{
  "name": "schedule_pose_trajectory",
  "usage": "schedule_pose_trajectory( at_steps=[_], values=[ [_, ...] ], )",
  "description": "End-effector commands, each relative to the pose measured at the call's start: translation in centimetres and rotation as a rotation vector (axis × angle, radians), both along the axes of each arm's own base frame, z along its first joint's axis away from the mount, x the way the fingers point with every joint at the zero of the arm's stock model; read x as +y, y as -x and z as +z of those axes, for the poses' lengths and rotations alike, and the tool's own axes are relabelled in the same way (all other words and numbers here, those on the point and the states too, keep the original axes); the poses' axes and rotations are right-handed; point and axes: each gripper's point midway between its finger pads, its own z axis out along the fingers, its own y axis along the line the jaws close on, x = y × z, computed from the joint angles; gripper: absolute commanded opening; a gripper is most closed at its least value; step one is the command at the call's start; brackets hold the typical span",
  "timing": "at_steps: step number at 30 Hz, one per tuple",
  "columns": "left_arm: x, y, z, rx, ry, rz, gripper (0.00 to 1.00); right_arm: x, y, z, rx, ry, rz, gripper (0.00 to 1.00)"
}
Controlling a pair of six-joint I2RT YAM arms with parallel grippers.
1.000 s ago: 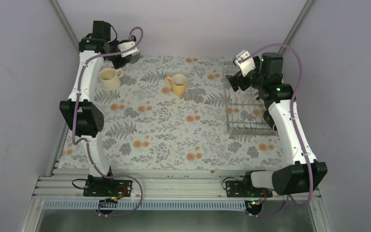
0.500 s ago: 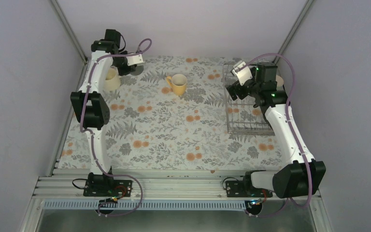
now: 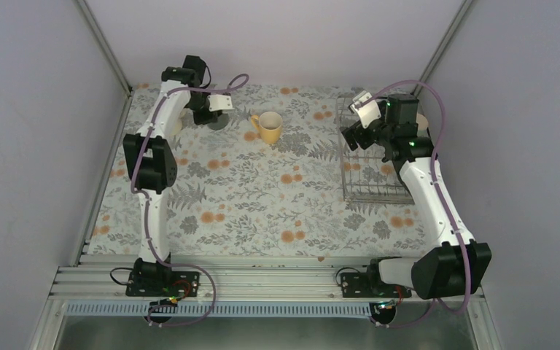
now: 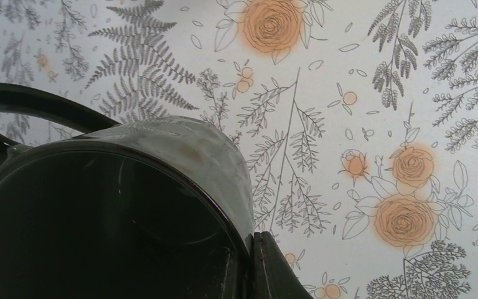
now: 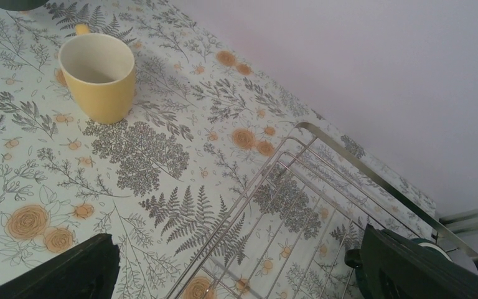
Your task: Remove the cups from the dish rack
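Observation:
The dark grey cup is still hanging above the free spot on the open cloth beside the yellow cup, so the robot's left gripper will lower it there next.
My left gripper (image 3: pixel 214 113) is shut on the rim wall of a dark grey cup (image 4: pixel 99 218), one finger inside and one finger (image 4: pixel 277 271) outside. It holds that cup (image 3: pixel 216 124) over the far left of the table, left of the yellow cup (image 3: pixel 268 125). The yellow cup (image 5: pixel 96 75) stands upright on the cloth. A cream cup (image 3: pixel 178 125) is mostly hidden behind the left arm. My right gripper (image 3: pixel 364 135) hangs open over the far left corner of the wire dish rack (image 3: pixel 375 171), with nothing between its fingers (image 5: pixel 68 268). Rack wires (image 5: pixel 323 180) show below.
A floral cloth (image 3: pixel 248 197) covers the table. Grey walls close in on the left, back and right. A dark rounded thing (image 5: pixel 439 249) shows just behind my right finger at the rack's rim; I cannot tell what it is.
The left arm has swung right, carrying the dark grey cup from beside the cream cup toward the yellow cup. The right gripper dropped slightly toward the rack, then stayed still.

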Motion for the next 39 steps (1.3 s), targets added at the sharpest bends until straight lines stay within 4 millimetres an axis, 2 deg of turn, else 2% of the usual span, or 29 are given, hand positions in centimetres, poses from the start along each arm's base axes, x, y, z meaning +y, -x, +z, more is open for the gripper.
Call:
schedule_pose_trajectory(
  at_steps=[1,12,16,18,21,22,29,31,33,37,39],
  values=[
    [0.5,-0.1,-1.1,0.015,-0.042,-0.008,0.02,-0.5,-0.1,0.2,-0.019,-0.010,-0.021,1.00],
    [1.0,-0.9,-3.2,0.009,-0.107,0.017,0.03,-0.3,-0.2,0.0,-0.007,-0.015,-0.013,1.00],
    [0.9,-1.2,-3.4,0.006,-0.104,0.028,0.03,-0.4,0.0,0.2,-0.013,-0.014,-0.013,1.00],
    [0.8,-1.7,-2.9,-0.017,-0.097,0.043,0.11,-0.6,-0.1,0.1,-0.013,-0.005,-0.026,1.00],
    [0.6,-1.9,-2.3,-0.031,-0.095,0.049,0.31,-1.4,-0.6,-0.2,-0.005,0.012,-0.063,1.00],
    [0.6,-1.7,-2.2,-0.025,-0.093,0.047,0.35,-1.6,-0.8,-0.2,-0.001,0.015,-0.076,1.00],
    [0.5,-1.5,-1.1,-0.032,-0.090,0.048,0.38,-3.3,-1.8,0.5,0.005,0.034,-0.147,1.00],
    [0.5,-1.6,0.1,-0.053,-0.085,0.059,0.40,-4.8,-2.5,0.5,0.004,0.057,-0.219,1.00],
    [0.1,-1.5,2.2,-0.082,-0.062,0.064,0.52,-7.7,-3.5,0.3,0.020,0.076,-0.327,1.00],
    [-1.6,-0.8,8.0,-0.199,0.011,0.052,0.73,-12.7,-5.3,-0.2,0.118,0.037,-0.412,1.00],
    [-2.8,-0.1,11.5,-0.279,0.064,0.044,0.77,-14.2,-5.8,-0.5,0.161,0.028,-0.410,1.00]
  ],
)
